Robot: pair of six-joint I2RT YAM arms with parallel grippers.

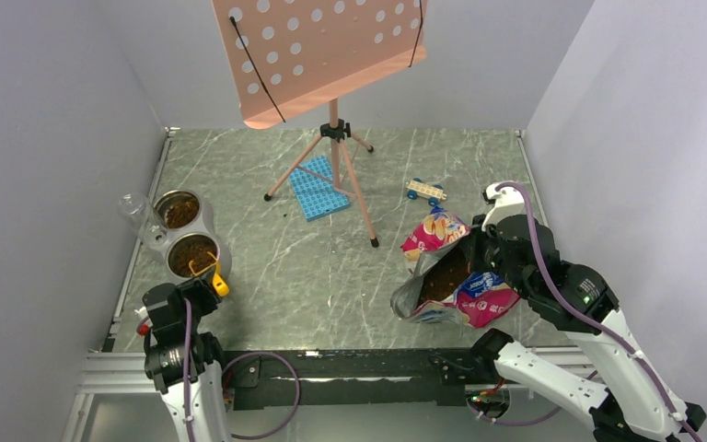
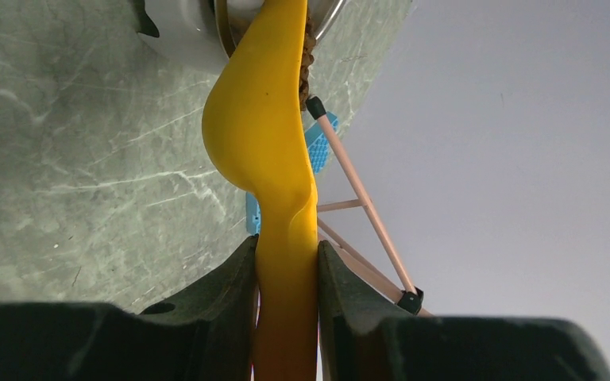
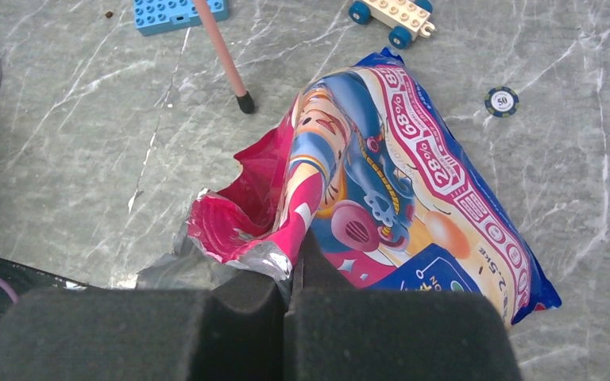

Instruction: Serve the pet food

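My left gripper goes right in the top view toward the bare tabletop below it next, lowers and releases the scoop (image 1: 215, 278), since both bowls are filled.
Dark brown pet food fills the near bowl (image 1: 191, 254) and the far bowl (image 1: 180, 212) of a grey double feeder (image 1: 206, 226) at the left. More pet food (image 1: 444, 274) shows inside the open pink-and-blue foil bag (image 1: 490, 302). My left gripper (image 1: 201, 287) is shut on the handle of a yellow scoop (image 1: 215, 278), whose cup reaches over the near bowl's rim. In the left wrist view the scoop (image 2: 266, 143) stands between the jaws of that gripper (image 2: 286, 254). My right gripper (image 1: 480, 250) is shut on the bag's torn rim (image 3: 286, 254) and holds the mouth open.
A pink perforated music stand (image 1: 331, 55) on a tripod stands at the back centre. A blue studded plate (image 1: 320, 189) lies under it. A toy car (image 1: 425, 191) and a poker chip (image 3: 501, 101) lie behind the bag. A clear cup (image 1: 133, 207) stands beside the feeder. Grey walls close both sides.
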